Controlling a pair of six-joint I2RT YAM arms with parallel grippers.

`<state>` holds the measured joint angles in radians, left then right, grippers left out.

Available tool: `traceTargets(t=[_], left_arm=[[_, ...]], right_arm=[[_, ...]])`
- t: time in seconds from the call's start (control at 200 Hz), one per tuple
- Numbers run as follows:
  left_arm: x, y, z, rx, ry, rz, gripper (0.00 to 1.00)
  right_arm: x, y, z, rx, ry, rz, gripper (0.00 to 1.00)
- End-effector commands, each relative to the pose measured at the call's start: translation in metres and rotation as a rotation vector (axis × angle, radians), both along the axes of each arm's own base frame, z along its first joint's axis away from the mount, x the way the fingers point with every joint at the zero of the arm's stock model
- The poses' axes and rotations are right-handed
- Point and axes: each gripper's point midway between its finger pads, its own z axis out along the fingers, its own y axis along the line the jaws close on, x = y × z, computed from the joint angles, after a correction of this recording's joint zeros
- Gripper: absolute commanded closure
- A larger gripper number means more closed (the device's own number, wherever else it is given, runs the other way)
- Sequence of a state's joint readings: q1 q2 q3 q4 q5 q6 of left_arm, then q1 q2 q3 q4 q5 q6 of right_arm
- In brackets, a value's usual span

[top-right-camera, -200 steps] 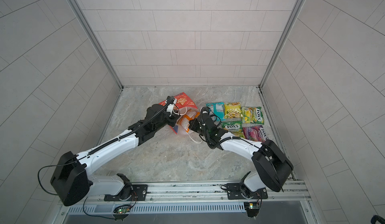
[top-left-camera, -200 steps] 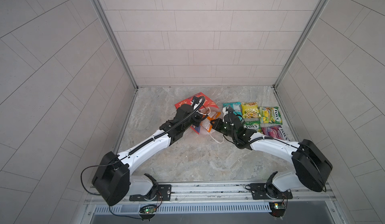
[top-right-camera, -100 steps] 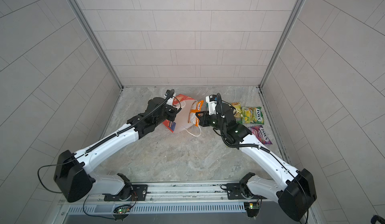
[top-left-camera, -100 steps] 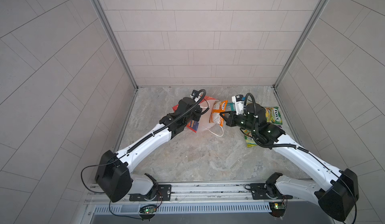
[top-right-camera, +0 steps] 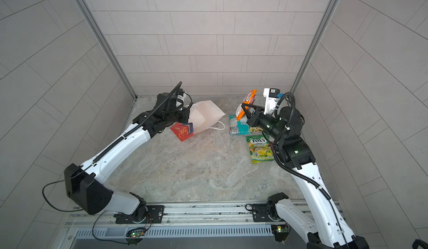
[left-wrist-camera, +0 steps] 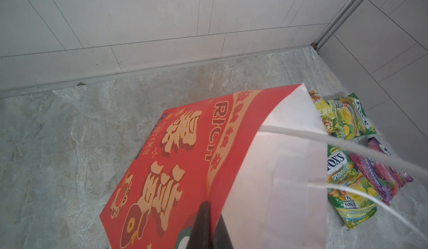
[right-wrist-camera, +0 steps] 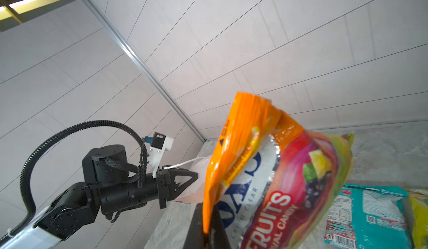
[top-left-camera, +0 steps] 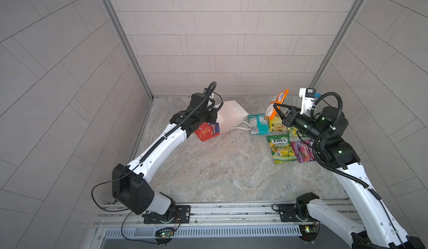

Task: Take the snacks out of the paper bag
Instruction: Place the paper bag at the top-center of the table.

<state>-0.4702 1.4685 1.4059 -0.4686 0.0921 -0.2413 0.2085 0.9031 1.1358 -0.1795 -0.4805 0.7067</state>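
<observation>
The bag lies tilted, so my left gripper should next turn to tip it upright onto its red bottom end [top-left-camera: 206, 135] on the table, then let go of the bag's rim.
The red paper bag [top-left-camera: 229, 118] [top-right-camera: 205, 115] lies tilted on the stone table at the back left, its white inside facing right. My left gripper [top-left-camera: 216, 114] [left-wrist-camera: 212, 213] is shut on the bag's rim beside a white cord handle [left-wrist-camera: 324, 136]. My right gripper [top-left-camera: 275, 106] [right-wrist-camera: 208, 224] is shut on the edge of an orange snack packet [top-left-camera: 276, 104] [right-wrist-camera: 278, 178], held in the air to the right of the bag, apart from it. Below it on the table lie teal [top-left-camera: 257, 123], yellow [top-left-camera: 276, 125], green FOX'S [top-left-camera: 281, 149] and purple [top-left-camera: 302, 150] snacks.
Tiled walls close in the table at the back and on both sides. A metal rail [top-left-camera: 231, 213] carrying both arm bases runs along the front edge. The right arm's elbow [top-left-camera: 333, 148] hangs out past the table's front edge, at the right.
My right gripper has pulled the orange packet out of the bag's mouth and carried it up and to the right. My left gripper has lifted the bag's rim and drawn it slightly left.
</observation>
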Motion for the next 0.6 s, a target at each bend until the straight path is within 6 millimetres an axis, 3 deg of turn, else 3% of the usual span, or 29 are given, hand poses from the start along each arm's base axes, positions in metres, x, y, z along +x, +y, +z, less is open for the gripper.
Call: traceTargets(t=[0.0,0.25,0.38,0.595], left_arm=[[0.002,-0.005,0.012,-0.12,0.054,-0.026,1.0],[0.028,0.019,0.022,-0.159,0.094,0.069,1.0],[0.036,0.018,0.03,-0.209,0.116,0.09,1.0],[0.046,0.023,0.008,-0.205,0.165,0.106,1.0]], right_arm=[[0.012,-0.019,-0.005,0.054,0.035,-0.096,1.0],[0.034,-0.031,-0.052,0.052,0.16,-0.169,1.0],[0.036,-0.028,-0.071,0.044,0.21,-0.15,1.0],[0.029,-0.007,-0.099,0.076,0.25,-0.021,1.0]])
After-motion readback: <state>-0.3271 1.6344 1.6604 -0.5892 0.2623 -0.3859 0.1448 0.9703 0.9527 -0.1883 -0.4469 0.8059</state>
